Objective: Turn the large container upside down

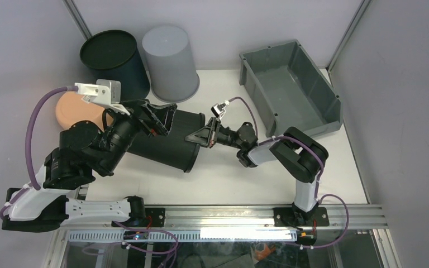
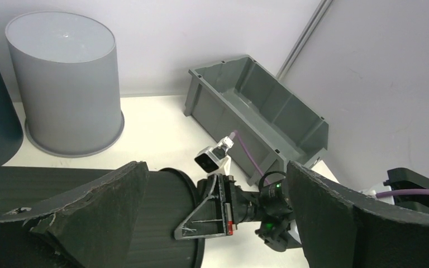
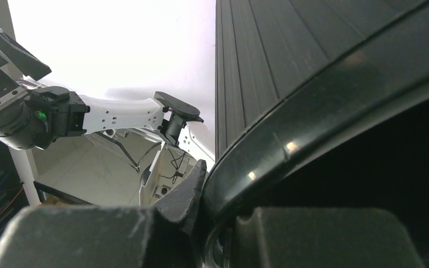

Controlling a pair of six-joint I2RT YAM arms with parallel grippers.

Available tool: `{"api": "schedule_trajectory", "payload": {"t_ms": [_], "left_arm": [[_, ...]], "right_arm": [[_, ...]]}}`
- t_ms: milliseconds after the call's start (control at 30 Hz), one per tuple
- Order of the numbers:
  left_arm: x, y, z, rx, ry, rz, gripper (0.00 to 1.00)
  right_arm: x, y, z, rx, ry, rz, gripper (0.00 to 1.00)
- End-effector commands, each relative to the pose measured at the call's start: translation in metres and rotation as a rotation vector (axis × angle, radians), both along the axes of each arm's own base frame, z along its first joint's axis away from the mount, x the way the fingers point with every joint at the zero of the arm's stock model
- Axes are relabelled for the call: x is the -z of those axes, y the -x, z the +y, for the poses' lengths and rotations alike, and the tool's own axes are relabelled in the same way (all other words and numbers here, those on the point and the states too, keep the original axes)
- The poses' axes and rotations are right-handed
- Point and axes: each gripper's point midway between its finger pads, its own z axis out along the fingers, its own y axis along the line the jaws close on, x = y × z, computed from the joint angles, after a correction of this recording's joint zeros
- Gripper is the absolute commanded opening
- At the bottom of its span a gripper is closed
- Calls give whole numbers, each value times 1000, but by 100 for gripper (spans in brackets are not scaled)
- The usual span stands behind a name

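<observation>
My right gripper draws the bucket's rim back and toward the right in the top view next, then releases it, since the bucket still lies on its side.
The large container (image 1: 290,89), a grey rectangular bin, stands open side up at the back right; it also shows in the left wrist view (image 2: 257,117). Neither gripper touches it. A black ribbed bucket (image 1: 165,146) lies on its side mid-table, mouth to the right. My right gripper (image 1: 199,137) is shut on the bucket's rim, one finger outside (image 3: 187,192) and one inside. My left gripper (image 1: 159,117) is open wide, over the bucket (image 2: 162,223); its fingers (image 2: 106,206) hover clear of it.
A pale grey round bucket (image 1: 169,61) stands upside down at the back, a dark blue bucket (image 1: 114,58) to its left. An orange bucket (image 1: 75,109) sits behind my left arm. Enclosure walls close in behind and to the right.
</observation>
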Motion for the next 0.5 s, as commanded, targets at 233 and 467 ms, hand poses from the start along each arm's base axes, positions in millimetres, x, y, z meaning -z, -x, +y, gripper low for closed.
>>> {"api": "schedule_trajectory", "payload": {"t_ms": [233, 467], "left_arm": [[8, -4, -23, 16, -45, 7, 99], [13, -6, -31, 19, -62, 9, 99]], "right_arm": [[-29, 10, -54, 123, -106, -99, 0], [10, 17, -72, 131, -14, -25, 0]]}}
